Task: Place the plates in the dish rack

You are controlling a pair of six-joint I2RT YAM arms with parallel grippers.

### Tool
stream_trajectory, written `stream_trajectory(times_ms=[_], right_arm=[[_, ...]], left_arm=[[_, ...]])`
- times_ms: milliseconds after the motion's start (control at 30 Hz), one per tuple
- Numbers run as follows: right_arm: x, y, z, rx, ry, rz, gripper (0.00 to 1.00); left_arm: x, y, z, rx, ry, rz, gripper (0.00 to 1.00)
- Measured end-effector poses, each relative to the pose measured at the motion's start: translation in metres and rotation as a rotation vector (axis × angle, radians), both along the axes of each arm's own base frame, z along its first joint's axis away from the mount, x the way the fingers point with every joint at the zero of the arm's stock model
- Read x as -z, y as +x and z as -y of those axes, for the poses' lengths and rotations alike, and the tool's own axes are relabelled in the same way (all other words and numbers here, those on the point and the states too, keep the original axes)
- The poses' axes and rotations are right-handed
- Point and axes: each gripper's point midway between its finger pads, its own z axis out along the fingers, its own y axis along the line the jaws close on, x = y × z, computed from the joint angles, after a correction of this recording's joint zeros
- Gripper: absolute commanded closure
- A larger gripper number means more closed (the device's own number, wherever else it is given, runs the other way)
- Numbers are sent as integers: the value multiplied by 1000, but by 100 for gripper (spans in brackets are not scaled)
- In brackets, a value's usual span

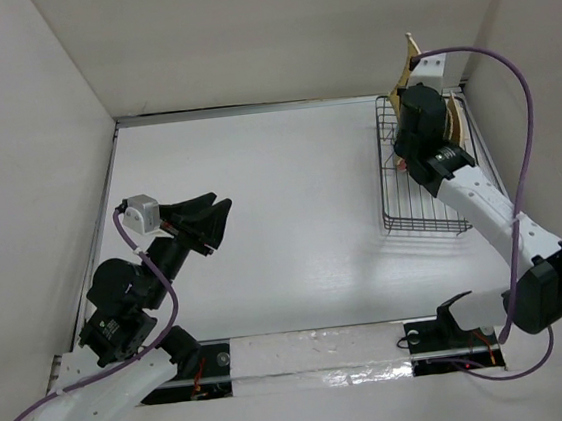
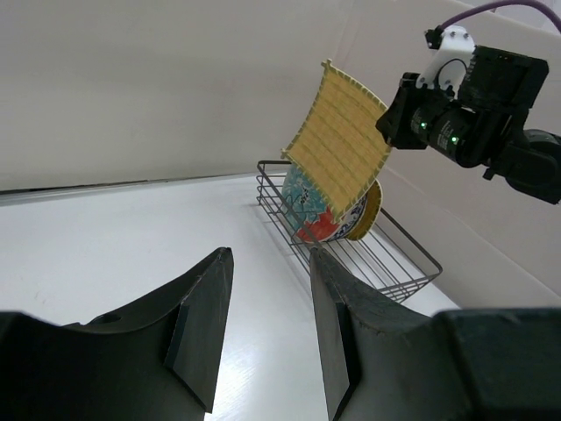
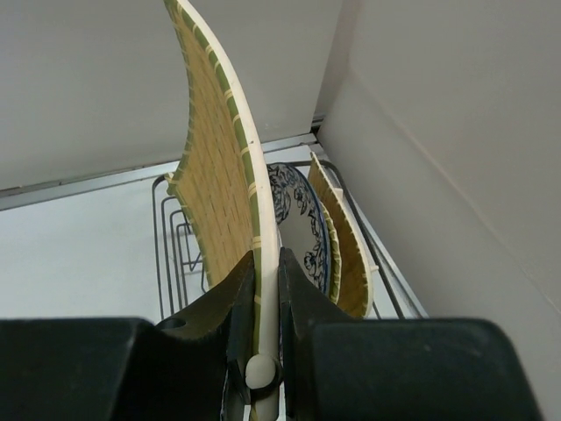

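To get the held yellow plate standing in the rack [image 3: 188, 252] beside the red and teal plate, my right gripper should lower it first.
My right gripper [image 3: 266, 263] is shut on the edge of a square yellow woven-look plate [image 3: 219, 167] and holds it upright above the black wire dish rack [image 1: 425, 217] at the far right. In the left wrist view the held plate [image 2: 337, 145] hangs tilted over the rack [image 2: 386, 259]. A red-and-teal plate [image 2: 308, 209], a blue-and-white floral plate [image 3: 298, 224] and a yellow plate [image 3: 346, 250] stand on edge in the rack's far end. My left gripper [image 1: 211, 218] is open and empty over the table's left side.
The rack sits close to the right wall [image 1: 530, 94] and the back wall. Its near half [image 1: 416, 206] holds only bare wires. A taped strip [image 1: 316, 353] runs along the table's near edge between the arm bases.
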Motion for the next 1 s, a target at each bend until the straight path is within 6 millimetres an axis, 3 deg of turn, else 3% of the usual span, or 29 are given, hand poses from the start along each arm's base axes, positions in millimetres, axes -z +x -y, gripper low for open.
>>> stream_trajectory(times_ms=[133,367,767,1000], right_arm=[[13,13,-3,8,-35,-25,100],[24,20,-3,21,-62,-19,100],[77,32,-2,36,-112,-105,100],[90,37,1,50,-94,-92,100]], left_arm=[[0,0,0,-3,0,-1,62],[1,2,0,-9,3,-5,62],[3,5,0,-17,7,-12,62],[4,6,1,-20,10,-17,62]])
